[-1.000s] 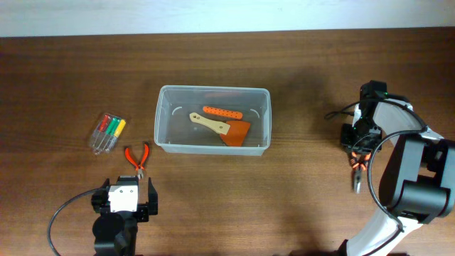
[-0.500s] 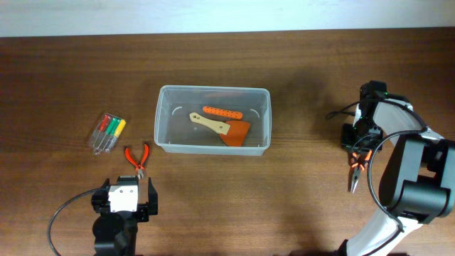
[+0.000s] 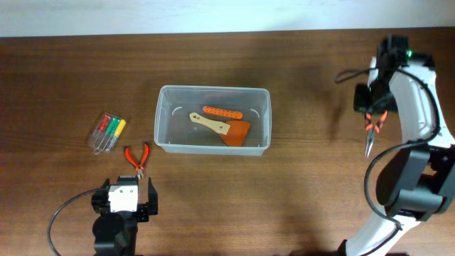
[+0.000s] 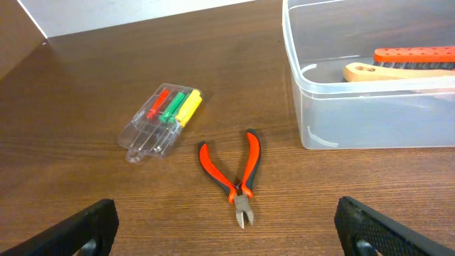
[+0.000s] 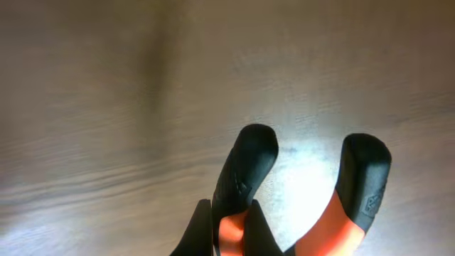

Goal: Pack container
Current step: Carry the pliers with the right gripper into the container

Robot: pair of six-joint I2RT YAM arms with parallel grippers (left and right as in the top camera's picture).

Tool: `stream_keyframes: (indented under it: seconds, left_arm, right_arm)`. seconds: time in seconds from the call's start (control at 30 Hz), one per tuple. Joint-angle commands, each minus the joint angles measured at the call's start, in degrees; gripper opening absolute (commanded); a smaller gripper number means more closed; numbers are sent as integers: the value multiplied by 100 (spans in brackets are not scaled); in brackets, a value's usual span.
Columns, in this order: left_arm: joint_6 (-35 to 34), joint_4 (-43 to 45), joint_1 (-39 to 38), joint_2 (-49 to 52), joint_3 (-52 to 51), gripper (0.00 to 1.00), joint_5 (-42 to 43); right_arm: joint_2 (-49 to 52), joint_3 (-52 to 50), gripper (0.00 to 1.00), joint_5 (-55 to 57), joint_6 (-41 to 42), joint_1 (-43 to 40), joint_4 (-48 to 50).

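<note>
I will next carry the pliers (image 3: 371, 131) with my raised right gripper to the left in the overhead view, over the scraper in the container (image 3: 212, 119), then lower and release them.
The clear plastic container (image 3: 212, 119) stands mid-table; it also shows in the left wrist view (image 4: 370, 92). It holds an orange-bladed scraper (image 3: 222, 126) and an orange brush (image 3: 222, 112). My right gripper (image 3: 372, 117) is at the far right, raised, shut on one handle of orange-and-black long-nose pliers (image 3: 371, 131), whose handles fill the right wrist view (image 5: 298, 192). My left gripper (image 3: 122, 201) is open and empty near the front edge. Small orange cutters (image 4: 238, 174) lie just ahead of it, left of the container.
A small clear pack of red, green and yellow screwdrivers (image 3: 107, 132) lies left of the container, also in the left wrist view (image 4: 162, 121). The table's far edge meets a white wall.
My right gripper has lifted the long-nose pliers and moved them toward the far edge of the table. The left arm has not moved.
</note>
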Motion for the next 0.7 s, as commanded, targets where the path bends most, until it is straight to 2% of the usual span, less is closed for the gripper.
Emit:
stream_keyframes:
  seconds: [0.0, 0.23, 0.43, 0.67]
  left_arm:
    - [94, 17, -20, -33, -42, 99, -24]
    - [94, 17, -20, -33, -42, 99, -24]
    - [94, 15, -17, -33, -42, 99, -24]
    - [94, 17, -20, -33, -42, 99, -26]
  right_arm:
    - [-57, 868, 4, -330, -564, 597, -219]
    - [-57, 1843, 4, -778, -1523, 2096, -428]
    - [-37, 1910, 4, -776, -2389, 3462, -164]
    - [61, 1908, 4, -774, -4028, 4693, 264]
